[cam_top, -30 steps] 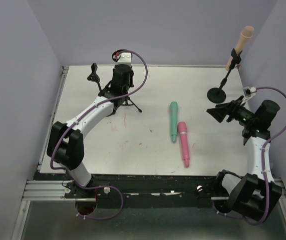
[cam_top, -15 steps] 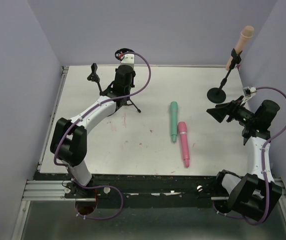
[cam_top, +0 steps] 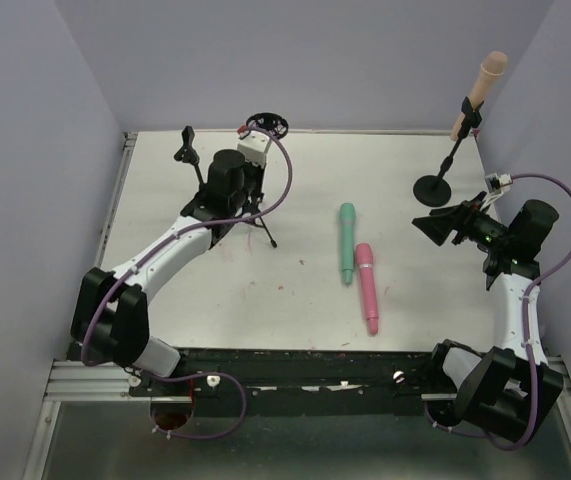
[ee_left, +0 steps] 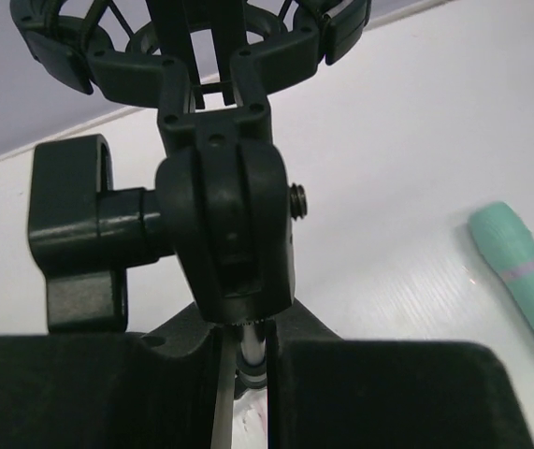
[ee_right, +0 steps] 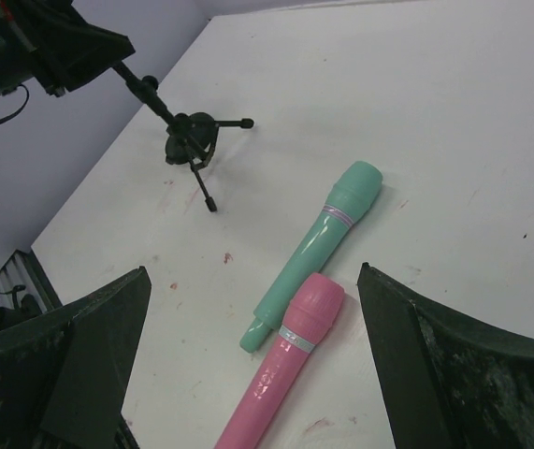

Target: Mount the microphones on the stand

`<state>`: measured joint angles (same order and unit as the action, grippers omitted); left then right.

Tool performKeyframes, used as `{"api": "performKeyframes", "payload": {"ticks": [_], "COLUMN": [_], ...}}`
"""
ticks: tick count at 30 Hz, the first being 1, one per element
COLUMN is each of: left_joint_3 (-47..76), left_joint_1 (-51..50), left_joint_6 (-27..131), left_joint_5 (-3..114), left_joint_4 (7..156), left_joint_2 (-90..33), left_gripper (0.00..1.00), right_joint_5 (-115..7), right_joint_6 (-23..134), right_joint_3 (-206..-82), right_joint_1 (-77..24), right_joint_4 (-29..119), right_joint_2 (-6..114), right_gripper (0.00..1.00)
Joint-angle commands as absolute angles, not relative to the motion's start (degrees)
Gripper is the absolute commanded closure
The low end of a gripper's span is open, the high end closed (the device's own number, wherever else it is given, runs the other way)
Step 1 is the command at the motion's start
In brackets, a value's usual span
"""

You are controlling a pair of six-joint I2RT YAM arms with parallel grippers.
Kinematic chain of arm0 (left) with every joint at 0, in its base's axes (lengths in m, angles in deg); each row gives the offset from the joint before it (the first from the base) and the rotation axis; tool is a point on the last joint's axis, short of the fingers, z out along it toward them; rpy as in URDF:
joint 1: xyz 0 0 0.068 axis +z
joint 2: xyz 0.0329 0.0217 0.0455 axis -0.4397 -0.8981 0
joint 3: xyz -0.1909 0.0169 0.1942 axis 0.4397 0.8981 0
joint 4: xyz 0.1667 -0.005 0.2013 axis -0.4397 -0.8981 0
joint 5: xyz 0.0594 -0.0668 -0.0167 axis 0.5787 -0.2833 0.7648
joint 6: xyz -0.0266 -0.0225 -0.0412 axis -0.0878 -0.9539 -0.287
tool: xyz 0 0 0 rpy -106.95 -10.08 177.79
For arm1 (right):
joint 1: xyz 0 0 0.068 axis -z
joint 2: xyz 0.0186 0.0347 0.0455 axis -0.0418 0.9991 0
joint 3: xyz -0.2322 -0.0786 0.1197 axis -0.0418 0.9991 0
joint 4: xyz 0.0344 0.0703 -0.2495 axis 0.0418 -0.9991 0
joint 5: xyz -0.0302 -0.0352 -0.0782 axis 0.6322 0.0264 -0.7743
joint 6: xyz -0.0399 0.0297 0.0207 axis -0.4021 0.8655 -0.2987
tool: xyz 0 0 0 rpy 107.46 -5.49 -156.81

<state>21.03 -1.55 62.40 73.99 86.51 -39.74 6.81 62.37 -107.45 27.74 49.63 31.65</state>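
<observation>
The tripod stand will turn along with my left gripper as it next moves back and toward the teal microphone (cam_top: 347,243) (ee_left: 526,279).
A teal microphone (cam_top: 347,243) and a pink microphone (cam_top: 367,287) lie side by side mid-table, also seen as the teal microphone (ee_right: 318,241) and pink microphone (ee_right: 287,365) in the right wrist view. A peach microphone (cam_top: 485,82) sits clipped in the round-base stand (cam_top: 432,186) at the far right. My left gripper (cam_top: 251,158) is shut on the thin pole of the black tripod stand (cam_top: 261,225). Its ring holder (ee_left: 192,47) rises just above the fingers (ee_left: 379,393). My right gripper (cam_top: 443,226) stands wide open near the round base, holding nothing.
Another black clip holder (cam_top: 185,145) stands at the far left, behind my left arm. The tripod's feet (ee_right: 194,145) hang above the table left of the lying microphones. Walls close the table on the left, back and right.
My left gripper has kept its hold on the tripod stand's pole. The stand's ring holder has shifted right and nearer, and the left elbow has swung left. The right arm and microphones are unmoved.
</observation>
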Motion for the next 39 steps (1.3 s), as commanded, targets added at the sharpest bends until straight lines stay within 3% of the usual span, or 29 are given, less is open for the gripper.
{"api": "performKeyframes", "payload": {"ticks": [1,7,10,26,33,39], "left_joint_3": [24.23,31.25,35.47,42.69,44.97,45.24], "left_joint_1": [-1.33,-1.33,-2.04,-7.75,-8.28,-8.37], "left_joint_6": [65.53,62.29,61.66,68.25,64.91,63.85], "left_joint_5": [48.92,25.79,20.41,27.16,32.43,36.56], "left_joint_4": [89.60,94.23,98.11,103.48,104.80,101.37], "left_joint_2": [-31.15,-25.69,-23.76,-23.31,-21.82,-18.05], "left_gripper": [1.00,1.00,1.00,1.00,0.61,0.48], "right_joint_5": [8.48,8.75,8.92,9.27,9.54,9.54], "right_joint_6": [61.75,61.66,61.66,61.14,61.22,61.22], "right_joint_3": [-109.16,-109.08,-109.08,-108.55,-108.28,-108.11], "right_joint_1": [27.97,27.97,27.97,27.97,28.06,27.97], "right_joint_4": [48.83,48.74,48.83,49.18,49.35,49.62], "right_joint_2": [31.92,31.75,31.84,32.28,32.98,33.15], "right_gripper": [0.00,0.00,0.00,0.00,0.00,0.00]}}
